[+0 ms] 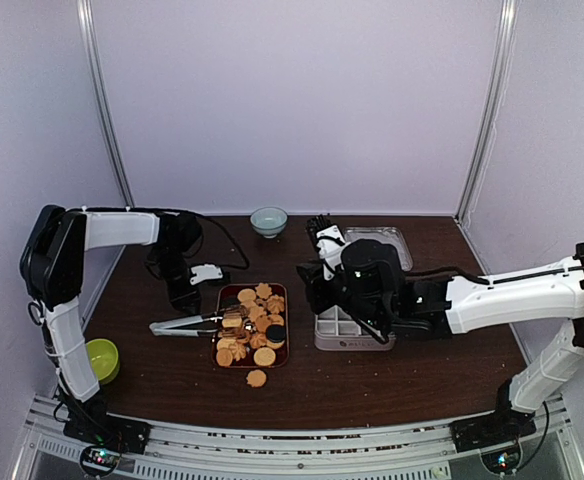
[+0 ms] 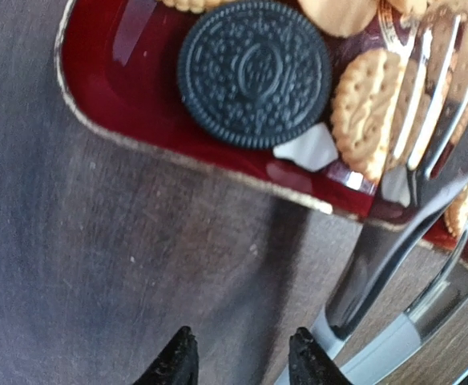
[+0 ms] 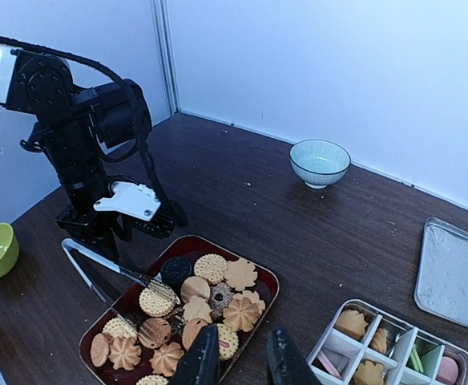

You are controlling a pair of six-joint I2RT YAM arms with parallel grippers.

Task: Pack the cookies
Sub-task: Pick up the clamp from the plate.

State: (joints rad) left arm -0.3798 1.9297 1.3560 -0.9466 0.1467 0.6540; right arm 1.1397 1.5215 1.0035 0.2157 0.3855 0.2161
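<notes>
I will next bring my left gripper toward the tray (image 3: 270,281) and onto the stem of the tongs, so that it can close there.
The cookies (image 3: 218,297), mostly golden with one dark round one (image 2: 254,72), fill a red tray (image 3: 270,281) at mid-table (image 1: 223,295). One cookie (image 1: 257,378) lies on the table in front of the tray. Metal tongs (image 1: 187,323) lie with their tips in the tray. My left gripper (image 2: 242,361) hovers open over bare table just behind the tongs' handle (image 2: 394,265), with nothing between its fingers. My right gripper (image 3: 242,361) hangs above the tray's right edge, its jaws slightly apart and empty. A divided white box (image 3: 354,341) on the right holds a few cookies.
A clear lid (image 3: 454,273) lies behind the box. A pale blue bowl (image 3: 320,162) stands at the back near the wall. A green bowl (image 1: 102,358) sits at the front left by the left arm's base. White walls close in the table.
</notes>
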